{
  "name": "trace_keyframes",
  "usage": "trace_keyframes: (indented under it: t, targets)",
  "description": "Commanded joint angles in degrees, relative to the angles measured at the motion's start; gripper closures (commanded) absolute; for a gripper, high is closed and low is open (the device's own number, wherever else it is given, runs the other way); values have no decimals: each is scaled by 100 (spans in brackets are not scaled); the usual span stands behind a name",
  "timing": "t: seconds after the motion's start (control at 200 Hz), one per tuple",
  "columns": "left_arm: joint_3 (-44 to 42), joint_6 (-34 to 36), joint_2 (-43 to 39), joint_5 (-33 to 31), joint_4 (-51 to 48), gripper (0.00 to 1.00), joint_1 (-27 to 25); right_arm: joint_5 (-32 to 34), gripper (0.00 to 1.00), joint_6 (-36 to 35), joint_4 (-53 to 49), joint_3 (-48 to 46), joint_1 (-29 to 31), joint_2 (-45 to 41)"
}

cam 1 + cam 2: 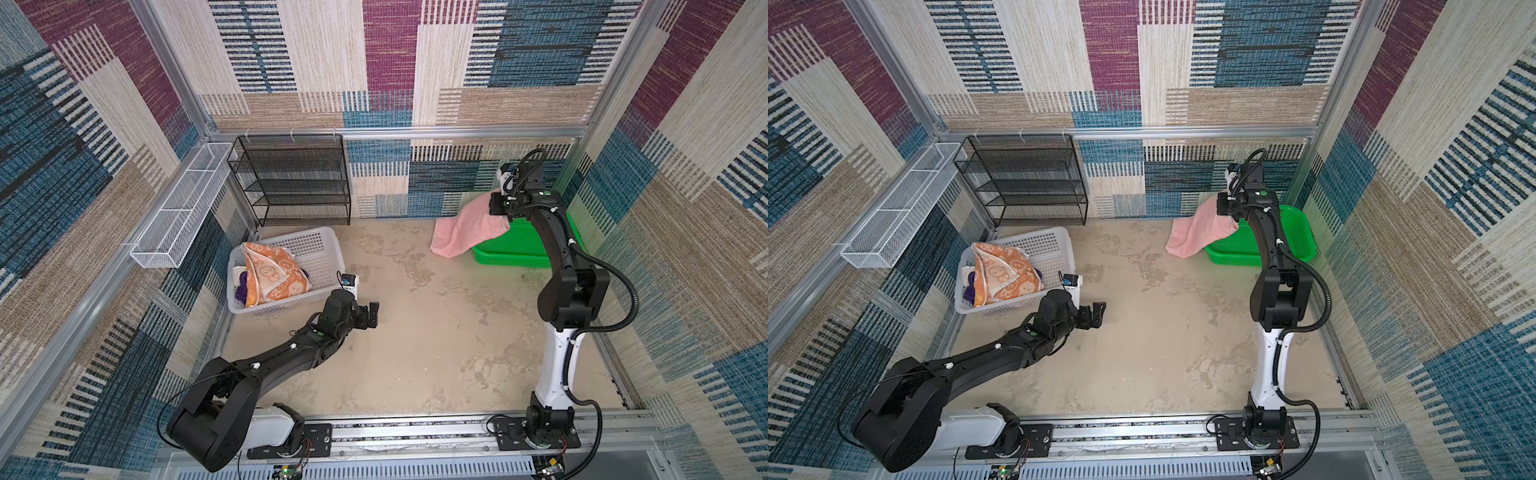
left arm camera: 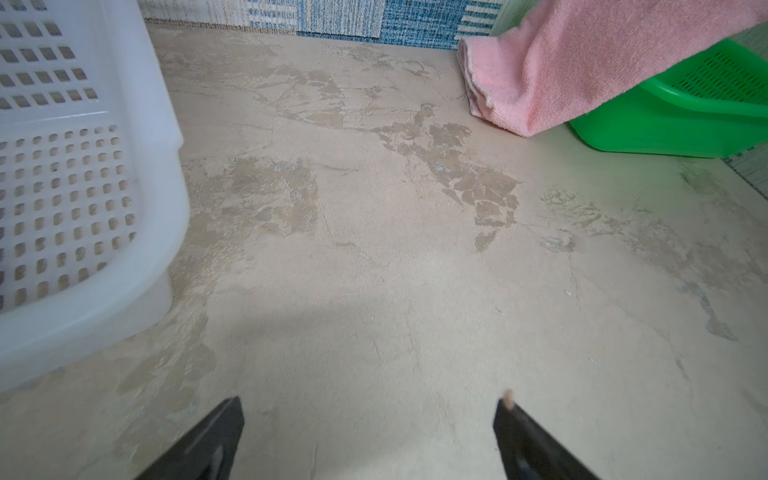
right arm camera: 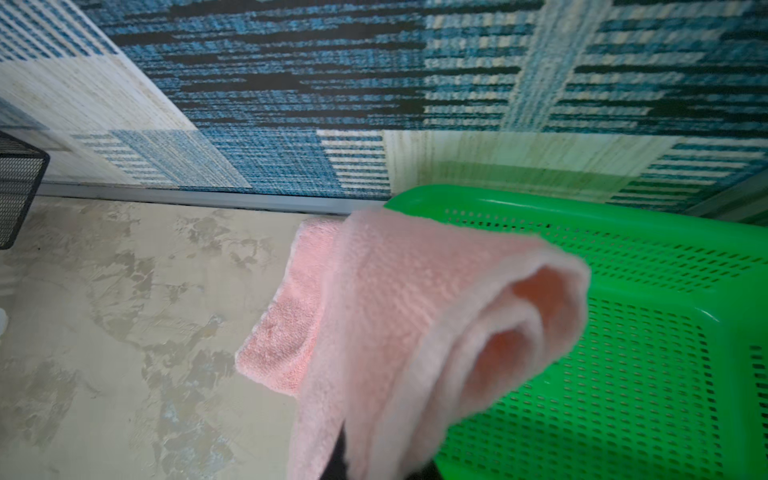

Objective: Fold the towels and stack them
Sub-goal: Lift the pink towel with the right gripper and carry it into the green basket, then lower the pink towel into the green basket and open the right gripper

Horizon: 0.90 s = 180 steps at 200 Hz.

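Note:
My right gripper is by the green basket's left side and the pink towel (image 1: 1198, 232) still hangs outside it, so next it will move right and down into the basket (image 1: 1293, 228) and release the pink towel.
A pink towel (image 1: 465, 230) (image 1: 1198, 232) hangs folded from my right gripper (image 1: 498, 208), which is shut on its upper end above the near left corner of the green basket (image 1: 519, 249). In the right wrist view the towel (image 3: 415, 311) drapes over my fingers and hides most of them. An orange towel with cartoon figures (image 1: 272, 274) lies crumpled in the white basket (image 1: 320, 237), on top of a purple towel (image 1: 241, 293) and a whitish one (image 1: 237, 272). My left gripper (image 1: 372, 313) (image 2: 370, 415) is open and empty, low over the floor just right of the white basket.
A black mesh shelf (image 1: 291, 178) stands against the back wall. A white wire tray (image 1: 183, 208) is fixed to the left wall. Bare beige floor (image 1: 436, 324) lies between the two baskets. The arms' rail (image 1: 415, 432) runs along the front edge.

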Motion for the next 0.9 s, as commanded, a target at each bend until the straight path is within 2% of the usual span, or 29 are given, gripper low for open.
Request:
trace_keyframes:
  t: [0.0, 0.295, 0.606, 0.896]
  targets:
    - [-11, 143, -72, -125, -96, 2, 3, 301, 100, -42, 88, 43, -232, 12]
    - [-37, 135, -178, -202, -180, 2, 3, 1784, 100, -139, 916, -700, -652, -30]
    - [-11, 153, -178, -227, -290, 2, 3, 3468, 100, -219, 2053, -2039, -657, -453]
    - [71, 164, -171, -204, -360, 2, 3, 4102, 100, -618, 3203, -3151, -659, -829]
